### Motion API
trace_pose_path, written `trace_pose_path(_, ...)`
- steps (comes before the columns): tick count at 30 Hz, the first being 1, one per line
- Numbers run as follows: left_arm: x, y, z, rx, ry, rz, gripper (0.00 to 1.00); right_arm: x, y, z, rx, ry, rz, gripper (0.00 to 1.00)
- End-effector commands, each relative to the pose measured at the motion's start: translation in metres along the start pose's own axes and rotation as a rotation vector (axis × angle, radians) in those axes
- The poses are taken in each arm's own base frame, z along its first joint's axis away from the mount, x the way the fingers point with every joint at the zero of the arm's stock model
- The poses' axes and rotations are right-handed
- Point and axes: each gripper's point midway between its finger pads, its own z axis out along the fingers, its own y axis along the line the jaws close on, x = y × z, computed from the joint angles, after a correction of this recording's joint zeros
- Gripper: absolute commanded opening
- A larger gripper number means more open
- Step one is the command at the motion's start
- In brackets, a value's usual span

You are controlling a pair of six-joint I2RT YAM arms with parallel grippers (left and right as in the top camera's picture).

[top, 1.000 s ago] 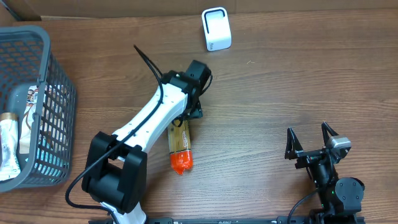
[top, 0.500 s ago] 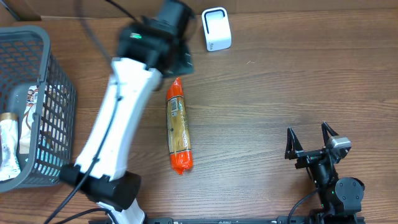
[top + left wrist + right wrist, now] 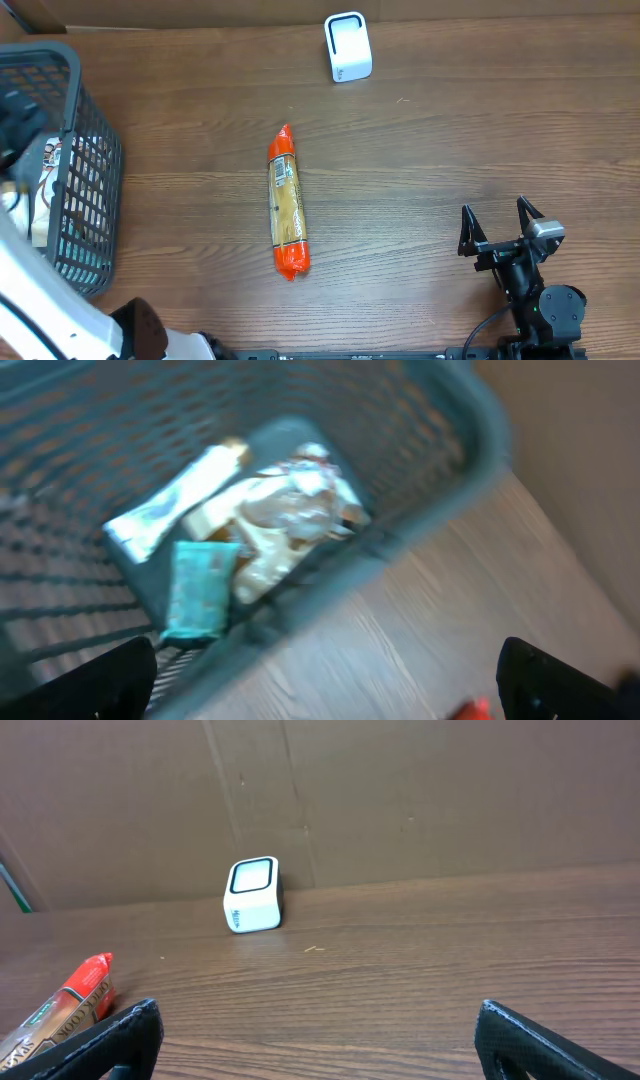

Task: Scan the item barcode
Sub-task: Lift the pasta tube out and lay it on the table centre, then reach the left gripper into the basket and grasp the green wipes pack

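My left gripper is open above the teal packet (image 3: 200, 589), whose upper side is uncovered. Next, it will move down into the mesh basket to close on the packet.
The item, a long packet (image 3: 285, 205) with orange ends and a printed label, lies flat on the wooden table mid-left; its orange tip (image 3: 70, 1005) also shows in the right wrist view. The white scanner (image 3: 348, 46) stands at the back edge, seen too as the scanner (image 3: 252, 895). My left gripper (image 3: 325, 695) is open and empty, hovering blurred over the basket rim, far left of the packet. Low at the front right, my right gripper (image 3: 497, 222) stands open and empty, well clear of the packet.
A grey mesh basket (image 3: 85, 190) at the left edge holds several wrapped goods, among them a teal packet (image 3: 200, 588) and a white tube (image 3: 175, 500). A cardboard wall (image 3: 400, 790) runs behind the table.
The left arm has left the packet and swung from the table's middle to the far left over the basket, its jaws opening wide. The packet stays on the table. The right arm has not moved.
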Motion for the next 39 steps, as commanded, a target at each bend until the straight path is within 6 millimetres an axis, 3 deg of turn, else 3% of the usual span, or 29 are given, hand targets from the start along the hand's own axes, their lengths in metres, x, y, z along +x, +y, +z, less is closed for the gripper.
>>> trace_pose_path(1, 0.004, 0.034, 0.021, -0.020, 0.098, -0.089, 1.00, 0.003, 0.000, 0.000, 0.000, 0.000, -0.001, 1.00)
trace_pose_path(4, 0.006, 0.062, 0.045, -0.090, 0.143, -0.166, 1.00, 0.003, 0.000, 0.000, 0.000, 0.000, -0.001, 1.00)
trace_pose_path(7, 0.013, 0.078, 0.076, -0.137, 0.185, -0.201, 1.00, 0.003, 0.000, 0.000, 0.000, 0.000, -0.001, 1.00)
trace_pose_path(10, 0.031, 0.092, 0.108, -0.210, 0.243, -0.193, 1.00, 0.003, 0.000, 0.000, 0.000, 0.000, -0.001, 1.00)
trace_pose_path(17, 0.070, 0.124, 0.161, -0.348, 0.326, -0.170, 1.00, 0.003, 0.000, 0.000, 0.000, 0.000, -0.001, 1.00)
trace_pose_path(31, 0.133, 0.148, 0.253, -0.351, 0.366, -0.004, 1.00, 0.003, 0.000, 0.000, 0.000, 0.000, -0.001, 1.00)
trace_pose_path(39, 0.145, 0.152, 0.282, -0.350, 0.398, 0.031, 1.00, 0.003, 0.000, 0.000, 0.000, 0.000, -0.001, 1.00)
